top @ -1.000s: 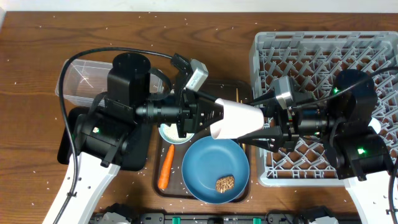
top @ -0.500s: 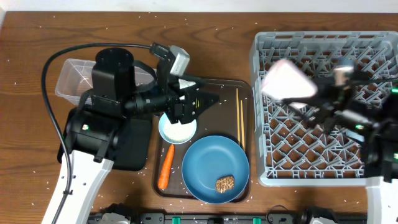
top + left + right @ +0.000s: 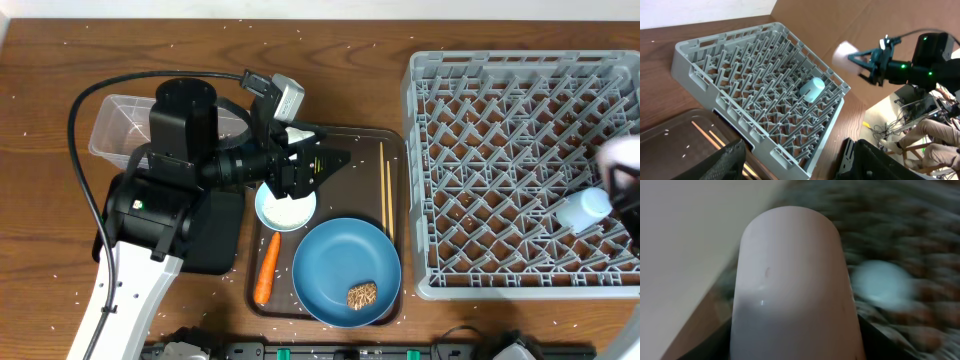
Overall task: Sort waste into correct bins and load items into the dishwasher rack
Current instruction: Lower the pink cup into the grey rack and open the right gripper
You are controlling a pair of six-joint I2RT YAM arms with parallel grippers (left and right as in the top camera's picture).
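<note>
The pale pink cup [image 3: 795,280] should next go back and down in my right gripper onto the dishwasher rack's wires beside the light blue cup, to be released there. The pegs there are empty.
My left gripper [image 3: 322,165] hangs open and empty over the brown tray, just above the small white bowl [image 3: 285,208]. The right gripper [image 3: 866,62] is shut on the pale pink cup [image 3: 795,280], held in the air over the right edge of the grey dishwasher rack [image 3: 520,170]; the overhead view shows that cup only as a blur [image 3: 625,155]. A light blue cup [image 3: 583,210] lies on its side in the rack. The blue plate [image 3: 345,268] carries a brown food chunk [image 3: 361,295]. An orange carrot [image 3: 265,268] and the chopsticks [image 3: 384,185] lie on the tray.
The clear tub [image 3: 122,122] stands at the left. The black tray [image 3: 215,240] is mostly hidden under my left arm. White rice grains [image 3: 60,290] are scattered over the wooden table. The left arm's cable [image 3: 90,100] loops above the tub.
The left gripper let go of the pink cup and opened, pulling back a little to the left. The right gripper carried the cup away rightward across the rack to its far right side.
</note>
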